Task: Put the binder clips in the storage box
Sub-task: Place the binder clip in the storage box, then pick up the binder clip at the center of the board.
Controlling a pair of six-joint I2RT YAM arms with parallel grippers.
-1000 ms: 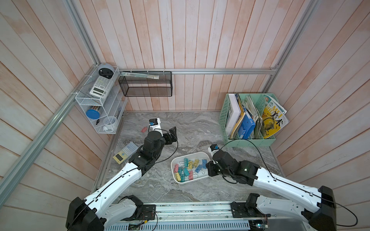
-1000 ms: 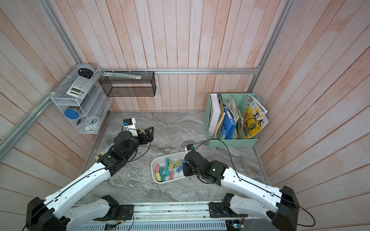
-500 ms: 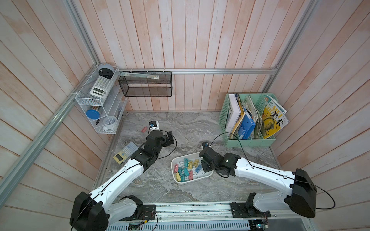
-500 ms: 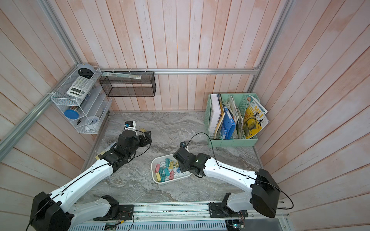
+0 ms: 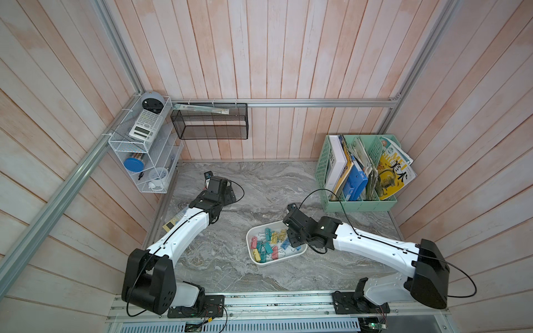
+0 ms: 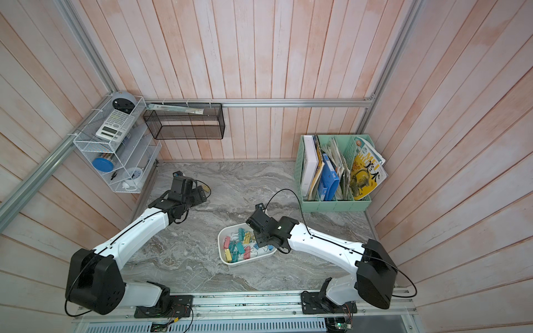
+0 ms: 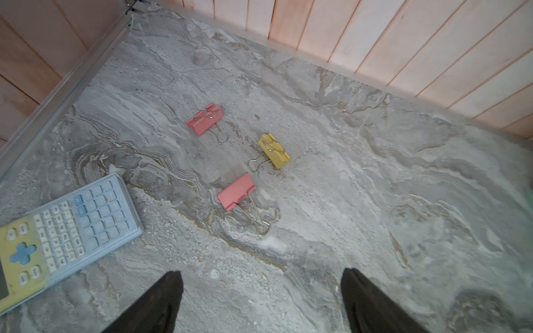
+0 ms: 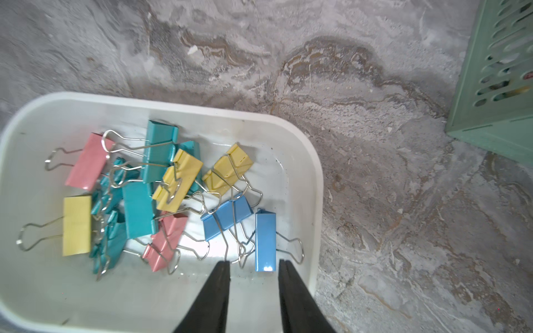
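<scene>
The yellow clip lies at a slant to my open fingers, so my left gripper will turn and go down onto the wire handle along the clip's body (image 6: 206, 189) (image 7: 273, 147).
The storage box (image 5: 248, 242) (image 6: 220, 245) is a shallow white tray near the table's middle, with several pastel binder clips (image 5: 268, 245) (image 8: 161, 190) piled in it. My right gripper (image 8: 253, 263) (image 5: 295, 245) hangs over the box's right end with its jaws parted and gripping nothing. A blue clip (image 8: 265, 239) lies in the box just ahead of its fingertips. Three more clips lie loose on the table at the back left: one pink (image 7: 204, 119), one yellow (image 7: 274, 151) and another pink (image 7: 236, 191). My left gripper (image 7: 262, 272) (image 5: 225, 196) stands wide open just short of them.
A yellow-and-blue calculator (image 7: 72, 227) (image 5: 173, 223) lies left of the loose clips, partly under my left arm. A mint green file basket (image 5: 357, 173) (image 8: 496, 86) stands at the back right. On the back wall is a black mesh basket (image 5: 210, 121) and on the left wall a white wire shelf (image 5: 141, 150).
My right gripper has swung left over the box's right end and its jaws have parted, leaving a blue clip in the box. My left arm has come down toward the loose clips.
</scene>
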